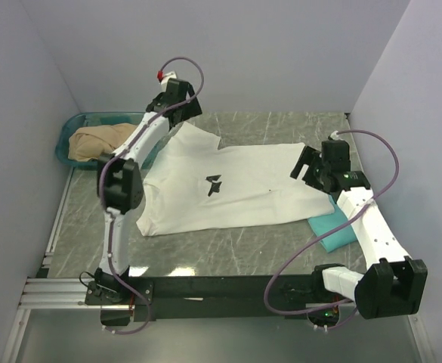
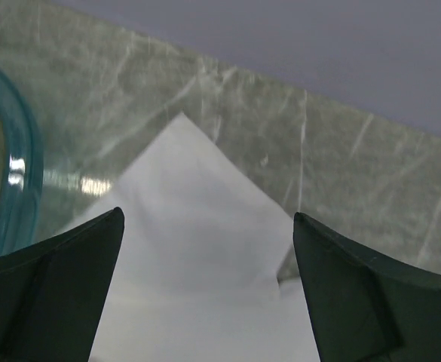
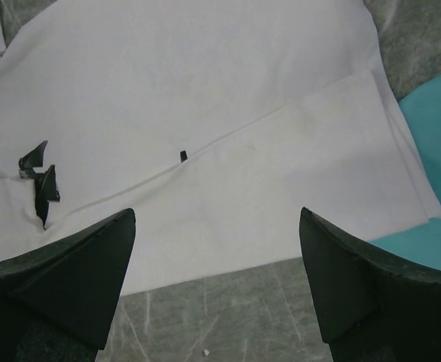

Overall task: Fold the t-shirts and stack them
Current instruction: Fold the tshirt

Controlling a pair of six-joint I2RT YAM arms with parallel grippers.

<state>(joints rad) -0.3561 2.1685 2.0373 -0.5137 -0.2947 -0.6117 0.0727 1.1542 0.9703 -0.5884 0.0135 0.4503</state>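
Note:
My left gripper lowers onto the white t-shirt's far corner (image 1: 188, 129) (image 2: 181, 132) next and closes on the corner's tip, because that corner lies below, in line between the open fingers.
The white t-shirt (image 1: 228, 189) lies spread flat mid-table, its small black chest print (image 1: 213, 185) facing up. The teal-green t-shirt (image 1: 334, 229) lies folded at the right, partly under the white shirt's right edge. My left gripper (image 1: 184, 112) is open and empty above the shirt's far-left corner; the left wrist view shows that white corner (image 2: 197, 226) between the open gripper (image 2: 207, 214). My right gripper (image 1: 307, 162) is open and empty over the shirt's right end. The right wrist view shows the gripper (image 3: 217, 212), white cloth (image 3: 205, 90), the print (image 3: 41, 177) and teal cloth (image 3: 435, 143).
A teal plastic basket (image 1: 66, 140) holding tan cloth (image 1: 96, 142) stands at the back left, close to the left gripper; its rim (image 2: 20, 173) shows in the left wrist view. Grey walls close in the table on three sides. Bare marble tabletop (image 1: 228, 246) lies in front of the shirt.

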